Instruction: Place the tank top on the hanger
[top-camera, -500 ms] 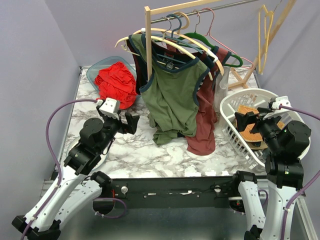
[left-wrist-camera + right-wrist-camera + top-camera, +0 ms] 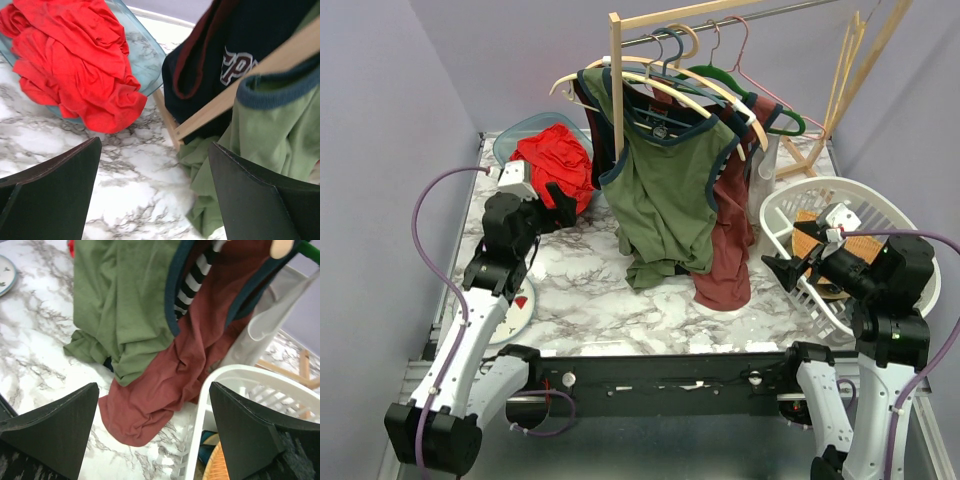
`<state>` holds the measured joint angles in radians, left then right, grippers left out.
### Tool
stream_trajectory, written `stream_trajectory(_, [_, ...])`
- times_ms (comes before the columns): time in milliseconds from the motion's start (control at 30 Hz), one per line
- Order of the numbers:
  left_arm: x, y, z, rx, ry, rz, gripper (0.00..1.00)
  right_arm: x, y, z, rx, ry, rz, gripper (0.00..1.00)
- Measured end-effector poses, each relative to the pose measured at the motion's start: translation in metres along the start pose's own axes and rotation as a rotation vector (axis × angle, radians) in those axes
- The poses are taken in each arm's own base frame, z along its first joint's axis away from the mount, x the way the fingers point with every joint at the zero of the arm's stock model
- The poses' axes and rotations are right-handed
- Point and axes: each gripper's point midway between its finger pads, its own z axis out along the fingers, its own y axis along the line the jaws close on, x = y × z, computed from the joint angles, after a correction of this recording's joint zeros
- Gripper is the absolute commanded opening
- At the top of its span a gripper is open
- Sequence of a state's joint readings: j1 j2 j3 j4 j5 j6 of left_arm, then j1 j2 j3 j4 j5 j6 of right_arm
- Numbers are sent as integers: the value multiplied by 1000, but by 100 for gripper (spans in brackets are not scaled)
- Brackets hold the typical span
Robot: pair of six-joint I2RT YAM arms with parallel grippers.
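Next, my left gripper reaches outward over the red top's middle folds and lowers to close. The folds lie outward and below while it is still over bare marble.
The bright red tank top lies crumpled in a clear blue bin at the back left. In the left wrist view the top spills over the bin's near rim. My left gripper is open and empty, just in front of the bin, over the marble. The thin mustard-yellow hanger hangs at the back right by the slanted wooden frame. My right gripper is open and empty at the left rim of the white basket, with its fingers over the marble and the rim.
A metal rack rail holds an olive-green top, a maroon garment and a navy garment on several hangers. The basket holds woven items. A small plate lies near the left edge.
My left arm has stretched forward, bringing its gripper up to the bin with the red top. My right gripper has swung left and down, from over the basket to its left rim.
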<state>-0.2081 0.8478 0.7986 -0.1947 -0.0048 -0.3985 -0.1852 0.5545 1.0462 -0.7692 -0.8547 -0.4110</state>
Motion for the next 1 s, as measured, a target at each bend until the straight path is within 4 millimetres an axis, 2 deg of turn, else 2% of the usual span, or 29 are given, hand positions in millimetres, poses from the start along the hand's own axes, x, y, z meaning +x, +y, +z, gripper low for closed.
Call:
stream_trajectory(200, [-32, 12, 32, -25, -20, -188, 99, 2, 12, 4, -93, -7, 8, 100])
stream_trajectory(267, [-48, 27, 45, -53, -50, -279, 99, 3, 14, 5, -107, -4, 16, 100])
stream_trajectory(433, [-65, 52, 74, -118, -66, -388, 94, 7, 12, 9, -119, 12, 41, 100])
stream_trajectory(500, [-71, 57, 96, -137, -55, -407, 91, 9, 11, 10, -123, 19, 51, 100])
stream_trajectory(633, [-70, 71, 142, -195, 12, -425, 89, 13, 8, 14, -129, 32, 65, 100])
stream_trajectory(733, [-52, 92, 187, -291, 103, -408, 89, 15, 5, 16, -134, 42, 77, 100])
stream_trajectory(800, [-28, 105, 213, -370, 180, -376, 88, 16, 3, 19, -138, 50, 88, 100])
stream_trajectory(833, [-20, 106, 221, -387, 208, -366, 87, 16, 2, 20, -139, 51, 90, 100])
stream_trajectory(933, [25, 120, 247, -482, 323, -315, 82, 19, 0, 22, -144, 62, 104, 100])
stream_trajectory(1000, [46, 127, 254, -524, 375, -292, 81, 21, -2, 24, -147, 69, 111, 100])
